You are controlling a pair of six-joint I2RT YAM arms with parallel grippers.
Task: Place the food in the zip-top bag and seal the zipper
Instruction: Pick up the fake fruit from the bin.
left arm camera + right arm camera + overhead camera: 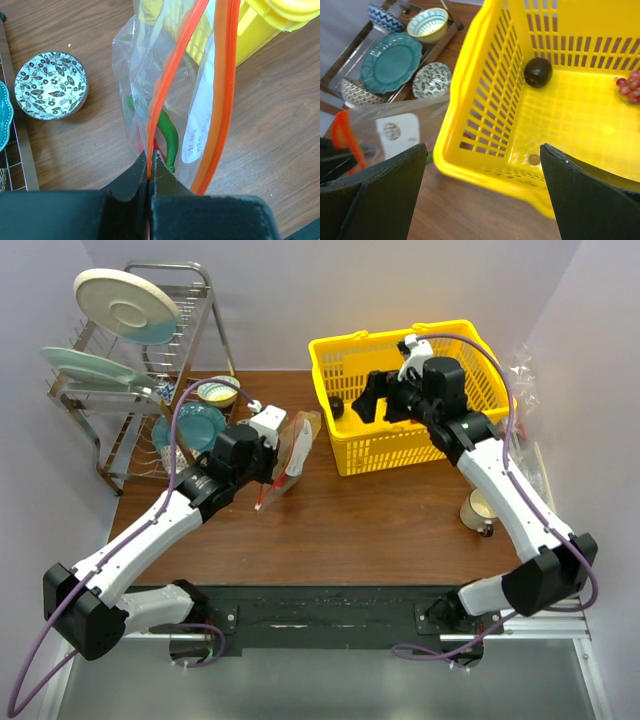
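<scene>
My right gripper will next lower toward the right in its wrist view onto the red grapes [631, 86] below it, still unbagged on the bottom of the basket.
The zip-top bag [297, 445] stands upright on the table, left of the yellow basket [400, 455]. My left gripper [268, 464] is shut on one side of its zipper [227, 75], and the mouth gapes open. In the left wrist view the gripper [151, 157] pinches the red-orange strip. A long green vegetable [170, 132] lies inside the bag [200, 90], with something red under it. My right gripper [364, 400] hovers open and empty over the basket's left end [484, 147]. The dark round fruit [538, 72] and the red grapes [631, 86] lie in the basket [485, 100]. No orange is in view.
A wire dish rack [190, 280] with plates [130, 305] stands at the back left. A black-and-white bowl [51, 85] and a teal plate [390, 62] sit near the bag. A cup [480, 508] stands at the right, with crinkled packaging [522, 380] behind it.
</scene>
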